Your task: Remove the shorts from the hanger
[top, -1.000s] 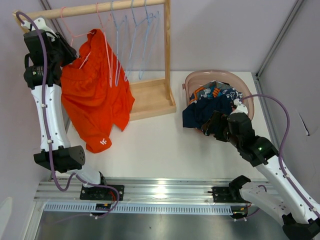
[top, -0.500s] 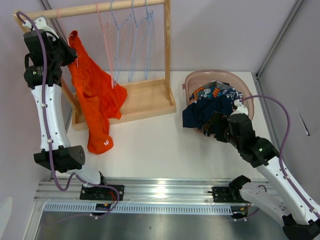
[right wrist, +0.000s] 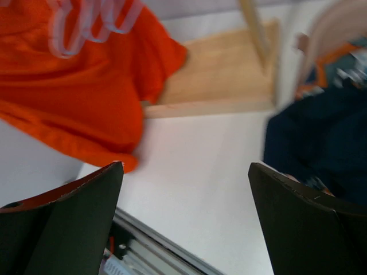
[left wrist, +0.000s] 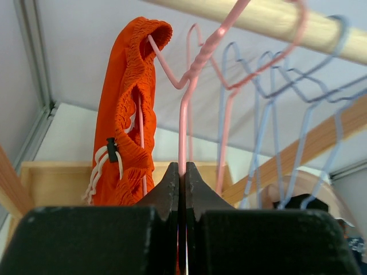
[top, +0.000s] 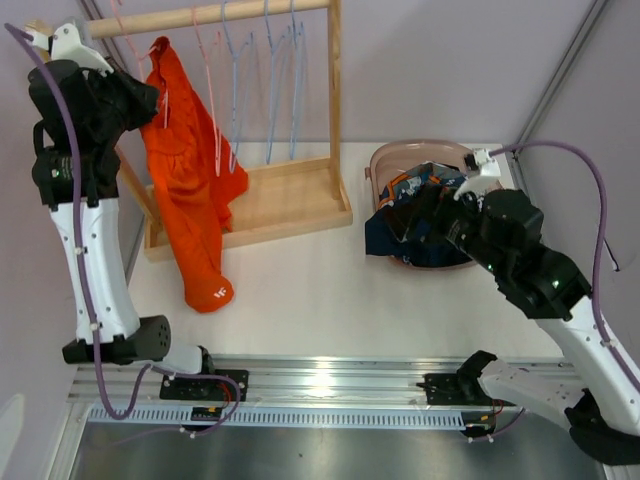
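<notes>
The right gripper shifts to the left in the top view, onto the orange shorts' hanging middle point(top: 188, 222) point(right wrist: 80, 103) next, because my left gripper holds only the hanger's wire.
The bright orange shorts point(top: 195, 180) hang bunched from one end of a pink hanger point(left wrist: 184, 109) on the wooden rack's rod point(top: 200, 17), their white logo point(top: 219, 293) low near the table. My left gripper point(top: 143, 100) is high beside the rod; in the left wrist view it point(left wrist: 182, 175) is shut on the pink hanger's wire, with the shorts point(left wrist: 127, 114) just to its left. My right gripper point(top: 408, 220) is open and empty over the basket's near left side. Its wrist view shows the orange shorts point(right wrist: 74, 91) and navy shorts point(right wrist: 321, 143).
Several empty blue hangers point(top: 275, 90) hang on the rod. The rack's wooden base point(top: 290, 195) lies on the white table. A pink basket point(top: 385, 160) at the right holds navy and printed shorts point(top: 425, 195), which spill over its near rim.
My left arm has risen with the pink hanger, and the orange shorts have slid into a narrow bunch. My right arm has lifted and moved back over the basket.
</notes>
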Controlling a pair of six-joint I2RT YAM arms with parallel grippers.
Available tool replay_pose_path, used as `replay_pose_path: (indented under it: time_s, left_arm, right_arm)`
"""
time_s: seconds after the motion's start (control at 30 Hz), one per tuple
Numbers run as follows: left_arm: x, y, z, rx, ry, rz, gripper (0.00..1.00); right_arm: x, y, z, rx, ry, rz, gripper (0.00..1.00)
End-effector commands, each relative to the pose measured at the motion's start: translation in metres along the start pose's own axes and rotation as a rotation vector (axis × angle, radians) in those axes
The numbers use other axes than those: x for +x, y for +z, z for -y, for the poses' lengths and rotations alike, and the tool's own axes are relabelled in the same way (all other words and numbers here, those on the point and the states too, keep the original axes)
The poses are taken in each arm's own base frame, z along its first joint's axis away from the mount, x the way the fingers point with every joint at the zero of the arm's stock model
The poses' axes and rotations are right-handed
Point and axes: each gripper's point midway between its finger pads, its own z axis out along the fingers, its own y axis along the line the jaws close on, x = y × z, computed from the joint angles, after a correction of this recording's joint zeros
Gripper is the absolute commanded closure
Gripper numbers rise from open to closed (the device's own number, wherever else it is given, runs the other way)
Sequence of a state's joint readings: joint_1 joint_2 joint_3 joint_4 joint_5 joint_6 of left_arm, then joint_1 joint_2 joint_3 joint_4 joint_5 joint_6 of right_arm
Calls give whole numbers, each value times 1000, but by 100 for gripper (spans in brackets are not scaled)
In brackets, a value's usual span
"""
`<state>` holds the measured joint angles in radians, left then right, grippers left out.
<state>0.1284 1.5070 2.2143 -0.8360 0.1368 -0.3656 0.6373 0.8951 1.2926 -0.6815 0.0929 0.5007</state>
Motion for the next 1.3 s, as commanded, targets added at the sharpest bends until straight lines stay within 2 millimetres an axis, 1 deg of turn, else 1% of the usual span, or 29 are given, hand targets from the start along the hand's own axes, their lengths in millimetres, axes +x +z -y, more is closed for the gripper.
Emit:
replay_pose_path:
  time_s: [0.0,0.03,0.07,0.1,0.13,0.17,0.2,0.23,0.27,0.3,0.33,0.37,0.4,0.43,0.47,0.5,0.53,0.57,0.6,0.63,0.67,0.7,0.73,0.83,1.0,1.1,1.2,1.23,1.27]
  left_arm:
    - [-52,-61,43,140,-21,210,100]
    - [-48,-63,46,157,-34,200,100]
    - [-47,-66,48,166,-39,199,100]
    - [-48,-72,51,176,-43,204,100]
    - [-44,-72,52,185,-50,193,100]
    - [-42,-72,53,191,-55,185,100]
    - [-40,-76,54,194,-61,183,100]
    - [-39,-79,57,209,-60,179,100]
    - [-32,-76,54,206,-64,161,100]
    - [-34,-85,57,219,-63,176,100]
    - [-34,-88,59,226,-59,183,100]
    - [-29,-86,56,219,-58,170,100]
    - [-28,-87,55,216,-46,167,100]
    - [-27,-89,54,211,-41,166,100]
    - [-26,-88,53,208,-36,161,100]
    - [-24,-88,52,205,-29,157,100]
    - [-22,-90,53,208,-25,152,100]
    - [-23,-92,53,209,-24,159,100]
    - [-18,-90,51,206,-24,147,100]
    - [-18,-93,51,210,-24,148,100]
    - [-18,-96,52,211,-26,154,100]
    - [-14,-97,52,219,-30,145,100]
    - [-11,-95,52,224,-31,138,100]
    - [-4,-98,50,218,-35,123,100]
    - [-5,-114,53,230,-36,141,100]
    - [-10,-122,58,247,-38,152,100]
    - [-10,-122,60,254,-43,148,100]
    - [-10,-122,60,255,-46,145,100]
    - [-10,-121,60,257,-47,144,100]
  right_arm:
    - [-44,-8,-83,-258,-90,82,1]
    - [-34,-13,-114,-339,-118,54,1]
    - [-24,1,-134,-355,-149,26,1]
    - [-19,3,-152,-374,-196,23,1]
    - [-23,-11,-184,-421,-209,50,1]
    - [-2,8,-203,-413,-248,9,1]
    - [4,11,-219,-427,-262,0,1]
    - [1,4,-243,-479,-244,11,1]
    - [23,22,-258,-480,-261,-32,1]
    - [32,26,-270,-500,-258,-47,0]
    - [32,18,-291,-549,-238,-38,1]
    - [39,20,-302,-561,-240,-45,1]
    - [61,32,-314,-562,-259,-75,1]
    - [67,34,-323,-568,-262,-79,1]
    - [63,26,-339,-600,-250,-65,1]
    - [83,38,-348,-593,-274,-92,0]
    - [89,40,-354,-596,-287,-98,1]
    - [80,33,-368,-619,-271,-74,1]
    - [97,47,-373,-603,-294,-93,1]
    - [100,50,-376,-598,-298,-95,1]
    - [101,53,-381,-601,-296,-89,1]
    - [92,52,-388,-609,-278,-66,1]
    - [100,60,-392,-603,-281,-66,1]
    - [97,74,-396,-577,-268,-19,1]
    - [96,98,-387,-501,-267,30,1]
    - [111,115,-381,-471,-268,10,1]
    - [134,120,-381,-473,-274,-32,25]
    - [139,120,-382,-475,-268,-41,47]
    - [156,119,-380,-470,-284,-65,60]
